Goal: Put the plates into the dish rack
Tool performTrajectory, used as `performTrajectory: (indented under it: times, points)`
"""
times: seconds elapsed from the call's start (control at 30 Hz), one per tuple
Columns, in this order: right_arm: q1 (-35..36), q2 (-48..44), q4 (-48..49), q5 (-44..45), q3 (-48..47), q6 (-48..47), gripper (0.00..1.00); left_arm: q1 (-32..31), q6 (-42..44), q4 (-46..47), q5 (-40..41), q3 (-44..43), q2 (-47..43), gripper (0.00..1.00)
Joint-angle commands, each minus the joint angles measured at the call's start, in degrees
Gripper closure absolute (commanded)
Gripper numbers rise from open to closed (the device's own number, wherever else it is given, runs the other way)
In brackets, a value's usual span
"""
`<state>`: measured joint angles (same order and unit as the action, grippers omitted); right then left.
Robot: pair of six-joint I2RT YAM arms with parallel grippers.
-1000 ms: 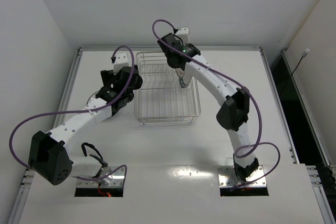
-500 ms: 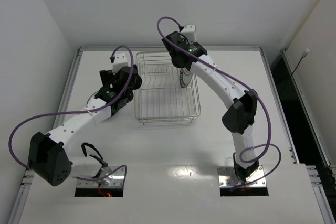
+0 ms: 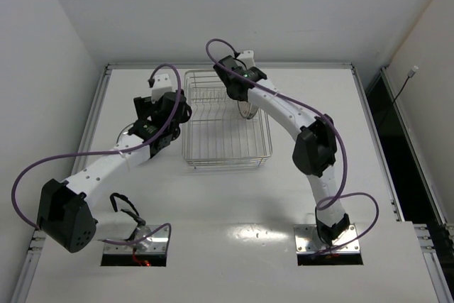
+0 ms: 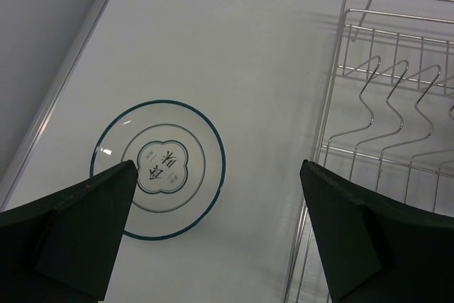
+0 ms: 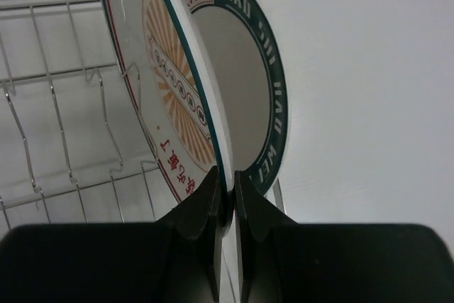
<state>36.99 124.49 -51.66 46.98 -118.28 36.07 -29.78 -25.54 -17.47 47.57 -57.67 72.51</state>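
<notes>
The teal-rimmed plate (image 4: 222, 178) lies flat outside the rack (image 4: 383, 104), so my open left gripper should next tilt and move down until its fingers are on both sides of the plate's rack-side rim.
My right gripper (image 5: 227, 189) is shut on the lower rim of a plate (image 5: 167, 83) with an orange-brown rayed centre and red marks. It holds that plate upright, edge-on, over the right end of the dish rack (image 5: 50, 76). Close behind stands a white plate with a dark teal lettered band (image 5: 273, 104). A third plate (image 4: 159, 168), white with a thin teal rim, lies flat on the table left of the dish rack (image 4: 383, 104). My left gripper (image 4: 216, 164) hangs open above it, touching nothing. From above, the right gripper (image 3: 245, 103) sits over the dish rack (image 3: 227, 163).
Raised metal rails (image 3: 96, 111) edge the white table, and walls stand close at the left and back. The rack's upright tines (image 4: 397, 83) lie just right of the left gripper. Purple cables (image 3: 213, 40) loop off both arms.
The right wrist has moved down a little, lowering the held plate toward the rack. The left arm has barely moved and stays open.
</notes>
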Motion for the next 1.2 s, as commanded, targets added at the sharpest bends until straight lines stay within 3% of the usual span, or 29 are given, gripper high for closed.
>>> performTrajectory:
  times: [0.0,0.03,0.13,0.17,0.27,0.3,0.37,0.47,0.63,0.97,1.13,1.17]
  points:
    - [-0.4,0.1,1.5,-5.7,0.2,1.4,0.95,0.2,0.1,1.5,2.2,0.4,-0.4,0.01]
    - [-0.4,-0.6,1.5,-6.5,0.9,1.9,0.86,0.2,0.1,1.5,2.2,0.4,0.2,0.01]
    - [-0.4,-3.5,3.8,-10.1,2.9,2.4,0.75,0.2,-1.2,0.0,3.6,-0.2,1.8,0.01]
    - [-0.4,-4.6,4.6,-11.3,4.3,2.4,0.65,0.8,-2.0,-0.5,4.3,-0.2,2.6,0.01]
    - [-0.4,-8.8,8.4,-17.3,6.9,2.4,0.49,4.0,-3.9,-1.2,1.9,-0.2,4.3,0.01]
    - [-0.4,-9.9,10.2,-20.0,7.5,2.4,0.20,5.2,-4.4,-1.8,-0.4,-0.7,4.9,0.01]
    - [-0.4,-12.2,10.9,-23.1,7.5,2.4,0.00,7.8,-4.4,-2.3,-2.3,-1.2,7.8,0.01]
    - [0.1,-16.6,11.7,-25.5,7.0,1.9,0.00,8.4,-4.4,-4.8,-2.8,-3.7,12.8,0.01]
    - [0.6,-26.9,22.1,-34.6,17.2,1.9,0.00,8.4,-3.9,-11.1,-5.4,-10.2,27.1,0.01]
    - [0.1,-39.5,24.6,-35.7,25.9,0.8,0.00,8.9,-1.9,-15.1,-7.1,-12.5,35.9,0.01]
    - [-0.4,-41.4,25.2,-35.6,27.8,0.2,0.00,9.5,-3.0,-17.9,-6.0,-13.7,40.0,0.01]
    - [-0.4,-42.0,25.2,-35.6,27.8,0.2,0.00,10.1,-3.0,-18.6,-6.0,-13.7,40.5,0.10]
